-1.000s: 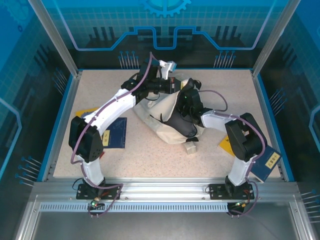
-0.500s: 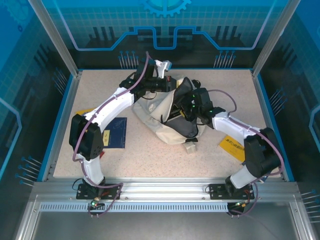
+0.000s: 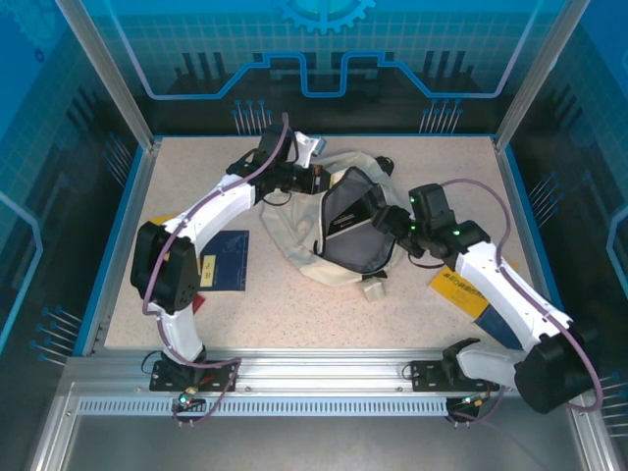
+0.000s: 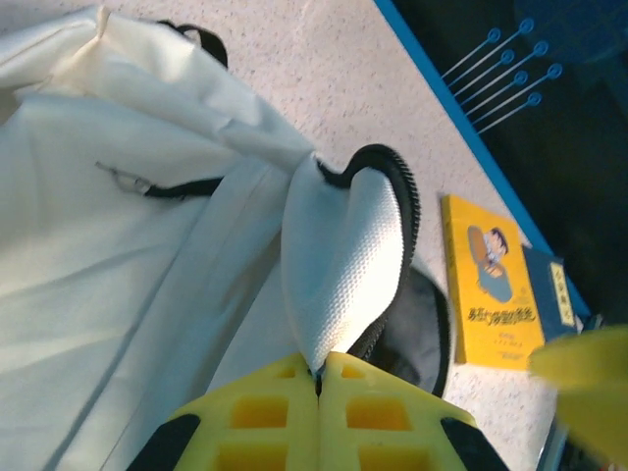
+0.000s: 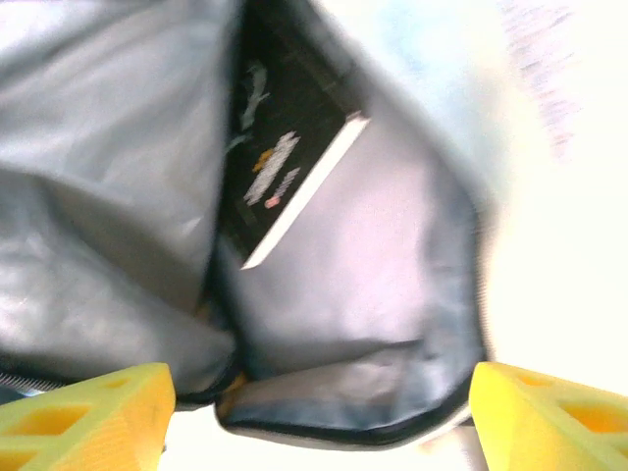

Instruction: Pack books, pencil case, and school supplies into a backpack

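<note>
The dark book is inside, so my left gripper will next open above the backpack (image 3: 299, 231) to release the white mesh flap.
The cream-white backpack (image 3: 299, 231) lies in the middle of the table with its mouth open toward the right. My left gripper (image 3: 316, 180) is shut on the backpack's white mesh flap (image 4: 343, 255), holding it up. A dark book (image 5: 285, 167) lies inside against the grey lining (image 5: 392, 265). Just outside the mouth, my right gripper (image 3: 378, 211) hangs open with nothing between its yellow fingertips (image 5: 88, 412). A navy book (image 3: 224, 260) lies on the table at the left. A yellow book (image 3: 459, 287) lies at the right, partly under my right arm. The pencil case is out of view.
A small beige tag (image 3: 373, 288) dangles at the backpack's near edge. A second navy book (image 4: 549, 289) lies beside the yellow book (image 4: 491, 280). Blue enclosure walls (image 3: 520, 216) ring the table. Bare tabletop (image 3: 294, 314) runs along the near edge.
My right gripper has drawn back out of the backpack toward the right and opened, leaving the dark book inside. The left gripper has pulled the flap slightly left.
</note>
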Available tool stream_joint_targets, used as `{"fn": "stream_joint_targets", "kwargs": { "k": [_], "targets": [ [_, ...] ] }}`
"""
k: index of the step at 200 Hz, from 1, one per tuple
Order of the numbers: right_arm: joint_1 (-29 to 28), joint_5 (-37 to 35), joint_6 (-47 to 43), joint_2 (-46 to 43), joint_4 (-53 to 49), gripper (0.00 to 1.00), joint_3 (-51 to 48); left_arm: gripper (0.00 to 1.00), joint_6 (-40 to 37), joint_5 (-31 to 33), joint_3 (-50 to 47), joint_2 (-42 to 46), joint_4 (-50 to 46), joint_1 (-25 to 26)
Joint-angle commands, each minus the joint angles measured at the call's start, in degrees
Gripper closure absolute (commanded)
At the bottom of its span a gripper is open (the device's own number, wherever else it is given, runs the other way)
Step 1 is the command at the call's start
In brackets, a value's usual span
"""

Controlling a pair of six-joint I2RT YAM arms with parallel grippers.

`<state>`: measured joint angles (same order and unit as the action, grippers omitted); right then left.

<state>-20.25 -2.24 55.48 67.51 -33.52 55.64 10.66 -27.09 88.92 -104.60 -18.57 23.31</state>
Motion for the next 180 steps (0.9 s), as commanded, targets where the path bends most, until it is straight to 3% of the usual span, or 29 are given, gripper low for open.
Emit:
{"fn": "stream_joint_targets", "kwargs": {
  "k": [1,38,57,72,98,142,180],
  "targets": [
    [5.3,-7.7,-7.2,-0.2,-11.3,0.17,0.1,1.0,-7.0,-3.1,-3.1,6.5,-6.0,-1.6],
    [14.6,-9.2,-10.3,2.5,-11.9,0.14,-3.0,1.0,-10.6,-0.5,-6.5,10.8,-10.4,-3.3],
    [18.6,-8.9,-11.6,5.3,-11.0,0.14,-4.0,1.0,-8.8,-2.2,-8.4,13.0,-8.6,-5.2],
    [20.7,-8.7,-12.5,7.8,-10.2,0.14,-4.4,0.62,-7.5,-3.9,-9.5,14.1,-6.8,-5.4],
    [23.5,-8.3,-15.1,13.2,-8.3,0.13,-4.3,0.24,-2.1,-5.6,-11.6,15.7,-3.2,-5.4],
    [25.6,-6.9,-18.0,20.0,-7.7,0.13,-3.7,0.05,7.3,7.2,-14.1,18.4,-1.5,-5.4],
    [25.3,-1.1,-19.5,23.7,-5.8,0.14,-3.8,0.01,8.7,9.5,-14.6,18.8,-4.1,-5.4]
  ]
}}
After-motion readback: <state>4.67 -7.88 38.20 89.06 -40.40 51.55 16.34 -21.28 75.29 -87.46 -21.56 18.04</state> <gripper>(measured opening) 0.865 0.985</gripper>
